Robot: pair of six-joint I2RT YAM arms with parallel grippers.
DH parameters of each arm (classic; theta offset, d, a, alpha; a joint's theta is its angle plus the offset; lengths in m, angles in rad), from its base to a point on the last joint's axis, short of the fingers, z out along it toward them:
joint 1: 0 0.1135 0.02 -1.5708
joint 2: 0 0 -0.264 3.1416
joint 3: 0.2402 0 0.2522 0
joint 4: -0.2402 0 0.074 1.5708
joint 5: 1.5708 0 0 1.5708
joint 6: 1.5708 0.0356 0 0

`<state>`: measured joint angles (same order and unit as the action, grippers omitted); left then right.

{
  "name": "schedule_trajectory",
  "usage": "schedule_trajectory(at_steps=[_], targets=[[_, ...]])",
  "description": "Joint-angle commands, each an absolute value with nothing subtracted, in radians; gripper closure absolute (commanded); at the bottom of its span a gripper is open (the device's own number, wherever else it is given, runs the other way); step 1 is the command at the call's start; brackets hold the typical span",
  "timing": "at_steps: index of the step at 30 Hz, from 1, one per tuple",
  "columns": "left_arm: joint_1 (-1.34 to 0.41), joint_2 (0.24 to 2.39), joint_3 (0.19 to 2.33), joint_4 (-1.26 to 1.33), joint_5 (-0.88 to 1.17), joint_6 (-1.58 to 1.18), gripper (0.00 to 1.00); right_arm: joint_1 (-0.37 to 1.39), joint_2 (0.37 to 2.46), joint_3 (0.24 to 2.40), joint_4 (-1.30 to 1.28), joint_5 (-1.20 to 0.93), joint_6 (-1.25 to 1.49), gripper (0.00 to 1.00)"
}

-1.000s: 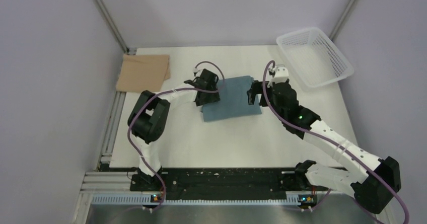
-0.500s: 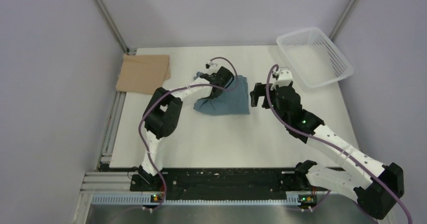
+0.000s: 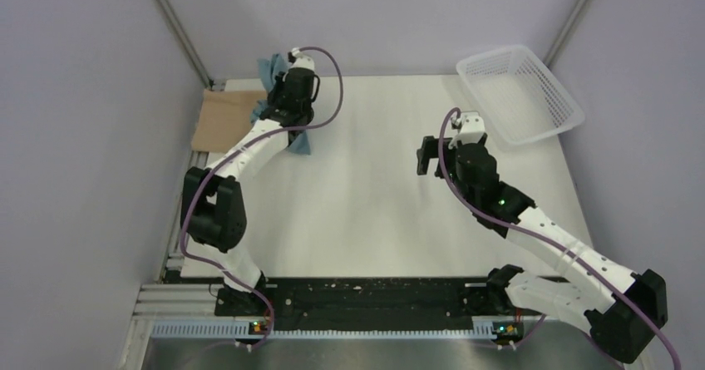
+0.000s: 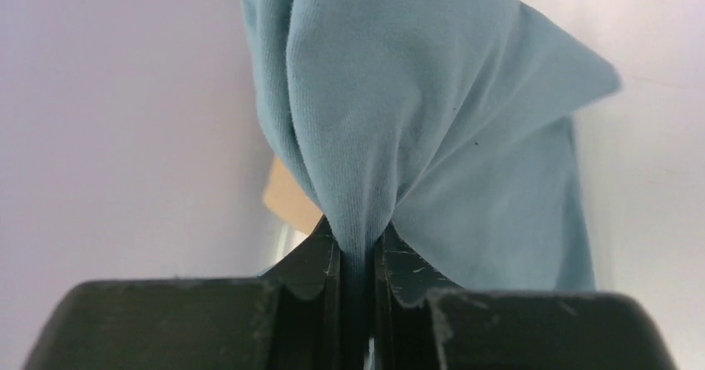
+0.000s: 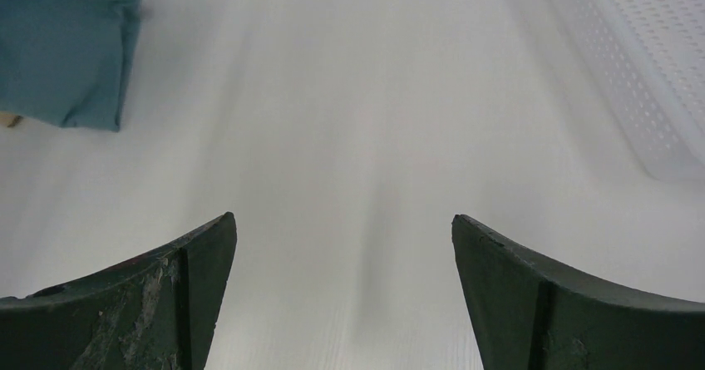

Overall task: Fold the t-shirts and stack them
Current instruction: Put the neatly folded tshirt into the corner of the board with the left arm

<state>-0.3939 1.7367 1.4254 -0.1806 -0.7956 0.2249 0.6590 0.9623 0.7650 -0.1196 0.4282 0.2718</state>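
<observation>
I need to carry the fold of the teal-blue t-shirt in my left gripper over the tan-beige t-shirt (image 3: 223,120) (image 4: 290,199) next, then lower it and let go. The tan-beige one is below and to the left in the top view.
My left gripper (image 3: 283,75) is raised at the far left of the table, shut on a bunch of the teal-blue t-shirt (image 4: 432,112). The cloth hangs from the jaws, with parts showing above the gripper (image 3: 270,69) and below the arm (image 3: 301,141). The folded tan-beige t-shirt (image 3: 223,120) lies flat at the far left, right beside and partly under the hanging blue cloth. A corner of the blue t-shirt (image 5: 62,50) shows at the upper left of the right wrist view. My right gripper (image 3: 428,155) stands open over bare table near the middle, holding nothing.
A white mesh basket (image 3: 520,91) sits at the far right corner, its edge (image 5: 640,62) showing in the right wrist view. The white table top (image 3: 374,212) ends at a metal rail on the left (image 3: 184,212). Grey walls close in on both sides.
My left gripper shut on the blue t-shirt at mid-table, then lifted and carried it far left, beside the tan one. My right gripper drew back slightly off the shirt and stayed open.
</observation>
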Motion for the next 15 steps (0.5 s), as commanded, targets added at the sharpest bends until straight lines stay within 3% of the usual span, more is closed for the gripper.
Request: schedule_trajectory(at_steps=[1, 15], targets=[[-0.33, 1.706, 1.425, -0.023, -0.824, 0.426, 1.0, 0.661, 0.934, 0.764, -0.087, 0.477, 0.252, 0.01], [-0.158, 1.726, 1.51, 0.005, -0.763, 0.559, 1.0, 0.661, 0.95, 0.767, -0.084, 0.5, 0.247, 0.01]])
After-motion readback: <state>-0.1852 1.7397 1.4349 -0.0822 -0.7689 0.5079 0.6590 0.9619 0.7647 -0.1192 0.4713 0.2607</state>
